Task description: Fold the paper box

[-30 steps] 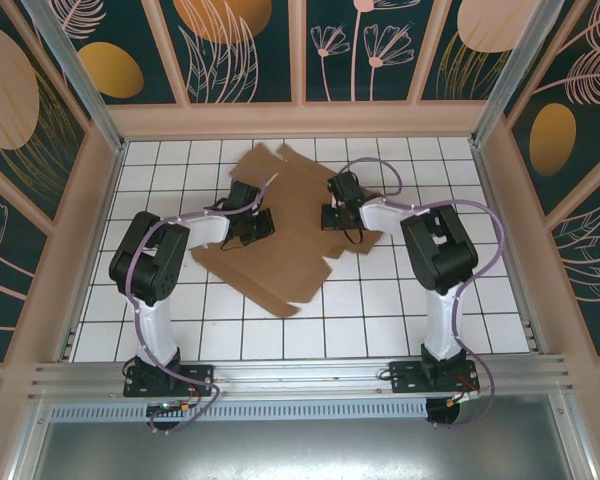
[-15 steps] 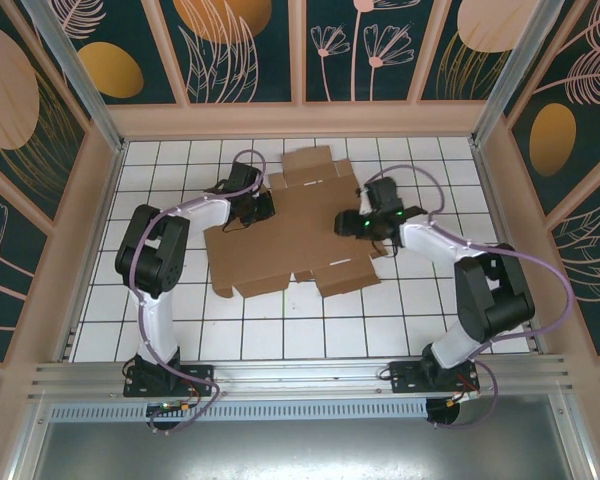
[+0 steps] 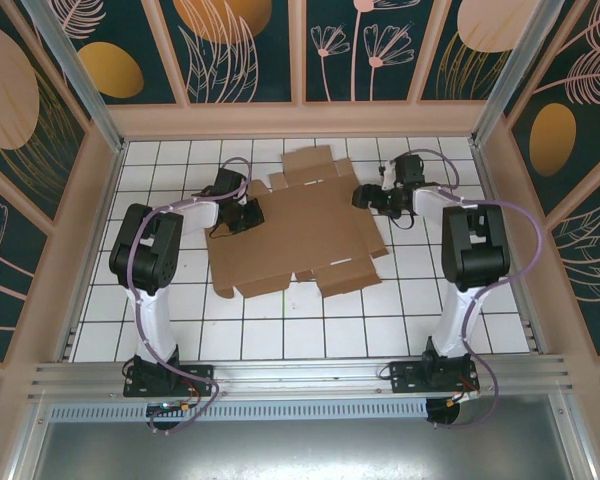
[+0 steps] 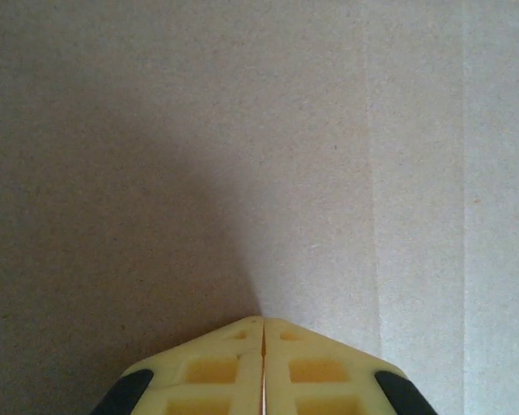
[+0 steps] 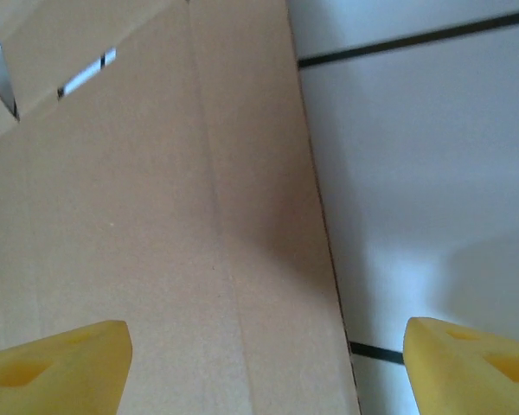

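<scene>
The right gripper lowers onto the cardboard's edge beside the tile next and closes its fingers there, as that edge runs below between them.
The paper box (image 3: pixel 300 235) lies flat and unfolded on the white tiles, a brown cardboard sheet with flaps and slots. My left gripper (image 3: pixel 248 216) rests on its left part. In the left wrist view that gripper (image 4: pixel 262 322) is shut, its yellow fingers pressed together with nothing between them, tips against the cardboard (image 4: pixel 242 130). My right gripper (image 3: pixel 365 197) is at the sheet's far right edge. In the right wrist view it (image 5: pixel 268 372) stands wide open, straddling the cardboard's (image 5: pixel 156 216) edge, with one finger over the sheet and the other over the tile.
White tiled floor (image 3: pixel 410 290) surrounds the sheet, with free tiles in front and to both sides. Patterned walls (image 3: pixel 540 130) enclose the floor on three sides. A metal rail (image 3: pixel 300 375) runs along the near edge by the arm bases.
The cardboard has turned from a skewed lie to a slighter tilt against the tiles. My right gripper has opened and drawn off to the sheet's far right edge. My left gripper has shifted toward the left edge.
</scene>
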Robot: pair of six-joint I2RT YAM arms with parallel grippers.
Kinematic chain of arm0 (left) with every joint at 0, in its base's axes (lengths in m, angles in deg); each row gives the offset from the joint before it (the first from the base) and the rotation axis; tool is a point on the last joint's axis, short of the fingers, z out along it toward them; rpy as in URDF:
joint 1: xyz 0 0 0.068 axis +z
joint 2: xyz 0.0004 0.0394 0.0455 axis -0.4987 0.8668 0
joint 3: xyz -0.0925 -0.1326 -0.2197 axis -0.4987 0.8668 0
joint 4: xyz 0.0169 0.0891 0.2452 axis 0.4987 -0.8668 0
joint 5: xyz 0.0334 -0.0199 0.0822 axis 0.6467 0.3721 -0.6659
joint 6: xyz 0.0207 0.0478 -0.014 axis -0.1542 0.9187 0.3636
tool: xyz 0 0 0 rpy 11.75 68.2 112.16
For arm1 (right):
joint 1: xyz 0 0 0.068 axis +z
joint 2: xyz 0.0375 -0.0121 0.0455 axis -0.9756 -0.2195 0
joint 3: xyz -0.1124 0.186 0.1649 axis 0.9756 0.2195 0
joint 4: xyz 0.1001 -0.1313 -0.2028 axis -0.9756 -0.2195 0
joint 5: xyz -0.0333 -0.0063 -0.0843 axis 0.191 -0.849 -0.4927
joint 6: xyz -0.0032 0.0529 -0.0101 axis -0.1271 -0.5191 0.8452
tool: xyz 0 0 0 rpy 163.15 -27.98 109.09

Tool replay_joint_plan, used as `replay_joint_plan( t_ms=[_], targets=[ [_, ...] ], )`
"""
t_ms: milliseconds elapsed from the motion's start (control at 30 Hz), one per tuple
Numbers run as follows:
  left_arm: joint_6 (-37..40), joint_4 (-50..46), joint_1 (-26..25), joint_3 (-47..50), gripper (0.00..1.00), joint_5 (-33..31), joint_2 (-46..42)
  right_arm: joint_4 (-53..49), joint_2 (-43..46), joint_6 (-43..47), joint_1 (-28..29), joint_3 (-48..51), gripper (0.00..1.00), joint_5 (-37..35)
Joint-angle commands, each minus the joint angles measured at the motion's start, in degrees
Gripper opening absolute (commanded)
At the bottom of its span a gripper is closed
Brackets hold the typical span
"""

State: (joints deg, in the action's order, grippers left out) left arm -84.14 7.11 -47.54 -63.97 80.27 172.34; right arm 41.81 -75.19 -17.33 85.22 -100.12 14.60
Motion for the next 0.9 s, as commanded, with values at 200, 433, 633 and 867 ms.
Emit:
replay_joint_plan(
  t_ms=[200, 433, 633, 867],
  targets=[
    [1.6, -1.3, -0.3, 1.1, 0.06, 1.4, 2.8, 1.5, -4.7, -0.9, -1.9, 1.2, 0.72, 22.6],
    [1.3, -0.7, -0.3, 1.2, 0.05, 2.0, 3.3, 2.6, -6.2, -3.2, -1.4, 1.3, 0.52, 29.5],
    [0.5, 0.1, -0.3, 1.6, 0.04, 2.4, 2.7, -2.4, -1.2, -2.4, -1.4, 0.4, 0.18, 14.8],
    [-5.2, 6.2, -1.5, 6.2, 0.02, 5.6, 2.2, -14.9, 4.7, 3.5, 2.3, -6.8, 0.11, -7.8]
  ],
)
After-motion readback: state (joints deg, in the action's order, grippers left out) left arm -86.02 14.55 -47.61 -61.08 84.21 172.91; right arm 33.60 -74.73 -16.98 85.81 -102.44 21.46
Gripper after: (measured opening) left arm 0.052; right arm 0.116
